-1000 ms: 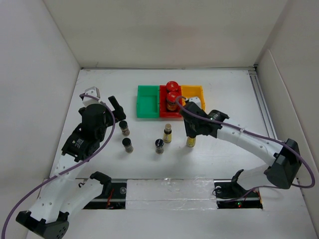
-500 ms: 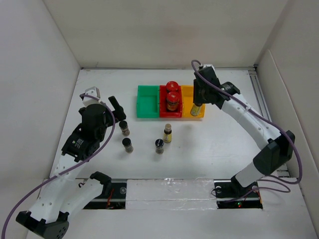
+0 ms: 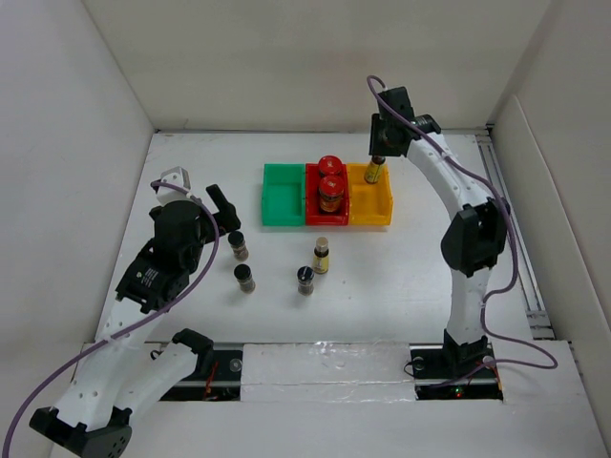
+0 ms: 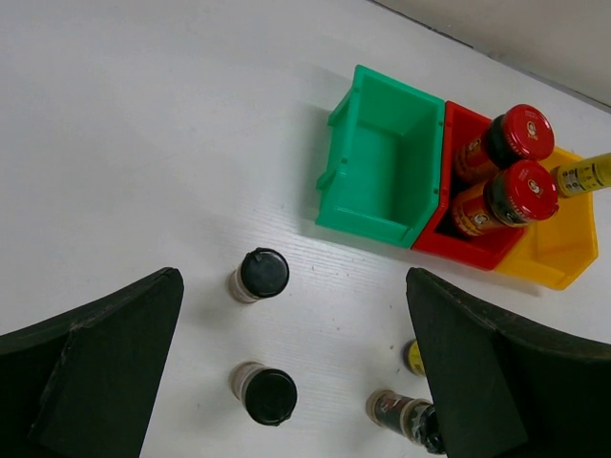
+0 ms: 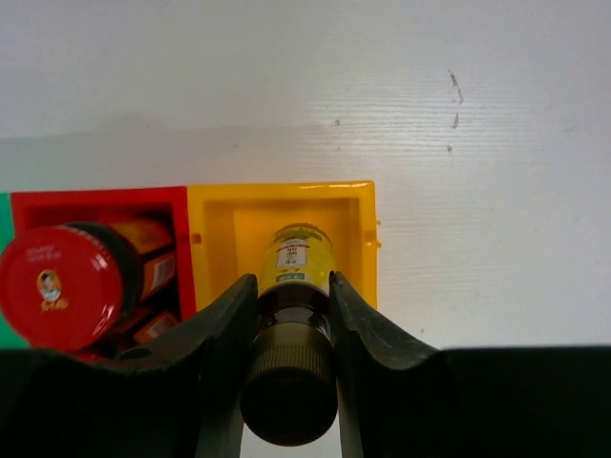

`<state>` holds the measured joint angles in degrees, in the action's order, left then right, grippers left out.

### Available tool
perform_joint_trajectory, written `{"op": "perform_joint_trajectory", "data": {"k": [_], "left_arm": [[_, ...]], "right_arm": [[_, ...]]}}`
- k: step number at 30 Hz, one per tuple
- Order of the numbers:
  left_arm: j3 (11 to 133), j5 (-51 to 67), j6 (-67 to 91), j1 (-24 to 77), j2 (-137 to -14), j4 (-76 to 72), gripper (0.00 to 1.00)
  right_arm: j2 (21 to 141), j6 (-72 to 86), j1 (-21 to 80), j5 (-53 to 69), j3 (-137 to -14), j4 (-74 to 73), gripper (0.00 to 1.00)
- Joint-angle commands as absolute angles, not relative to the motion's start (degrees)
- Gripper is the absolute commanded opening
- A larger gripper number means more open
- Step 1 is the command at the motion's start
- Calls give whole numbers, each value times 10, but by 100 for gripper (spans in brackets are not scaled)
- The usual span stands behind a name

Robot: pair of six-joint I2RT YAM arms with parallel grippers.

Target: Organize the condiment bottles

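Note:
The right gripper brings the bottle down into the yellow bin's far end next, easing toward the red bin (image 3: pixel 327 219), and releases it, as that end lies open below the gripper.
My right gripper (image 3: pixel 378 160) is shut on a slim yellow-labelled bottle (image 3: pixel 375 172) and holds it over the far end of the yellow bin (image 3: pixel 370 206); in the right wrist view the bottle (image 5: pixel 295 286) sits between my fingers above the bin (image 5: pixel 215 239). Two red-capped jars (image 3: pixel 330 187) stand in the red bin (image 3: pixel 327 219). The other yellow-labelled bottle (image 3: pixel 322 255) and three black-capped bottles (image 3: pixel 238 245), (image 3: pixel 245 278), (image 3: pixel 305 280) stand on the table. My left gripper (image 4: pixel 286 382) is open above the black-capped bottles (image 4: pixel 260 275).
An empty green bin (image 3: pixel 283 196) sits left of the red bin. White walls enclose the table on three sides. A metal rail (image 3: pixel 506 210) runs along the right edge.
My right gripper lifted the yellow-labelled bottle from the table's middle and carried it away to the far end of the yellow bin. The left arm has not moved.

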<state>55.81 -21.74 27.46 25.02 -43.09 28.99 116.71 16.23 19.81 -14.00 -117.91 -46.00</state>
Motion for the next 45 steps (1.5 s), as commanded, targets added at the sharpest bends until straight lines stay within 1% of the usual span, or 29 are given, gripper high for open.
{"op": "perform_joint_trajectory", "data": {"k": [1,4,12,16,17,18,19,21,24,26,32,36,37,39,40,45], "left_arm": [[551,-215,271,248,-425,279,99],[551,-213,270,248,-426,277,99],[552,-206,268,248,-428,273,99],[551,-200,265,248,-427,272,99],[550,-200,265,248,-426,271,99],[550,-199,265,248,-426,270,99],[550,-199,265,248,-426,270,99],[550,-195,264,248,-426,268,99],[550,-192,262,248,-427,267,99],[550,-192,262,248,-425,267,99],[550,-192,262,248,-424,267,99],[550,-195,263,248,-422,268,99],[550,-197,264,248,-423,269,99],[551,-201,265,248,-425,272,99],[552,-204,266,248,-426,272,99],[554,-216,272,248,-433,277,99]], "right_arm": [[1182,143,189,-109,-1237,-441,0],[1197,130,189,-98,-1238,-410,0],[1252,129,189,-98,-1249,-391,0],[1271,131,200,-119,-1248,-378,5],[1274,132,205,-125,-1248,-377,8],[1279,132,205,-133,-1249,-378,22],[1281,133,205,-140,-1252,-378,34],[1278,139,210,-141,-1252,-380,62],[1260,145,215,-148,-1244,-375,73],[1239,149,215,-157,-1235,-373,77],[1174,162,221,-185,-1218,-383,79],[1110,176,227,-220,-1176,-394,80],[1073,179,238,-256,-1163,-395,80],[1029,181,270,-284,-1125,-377,80],[988,180,282,-296,-1088,-375,80],[900,190,372,-300,-1010,-382,80]]}}
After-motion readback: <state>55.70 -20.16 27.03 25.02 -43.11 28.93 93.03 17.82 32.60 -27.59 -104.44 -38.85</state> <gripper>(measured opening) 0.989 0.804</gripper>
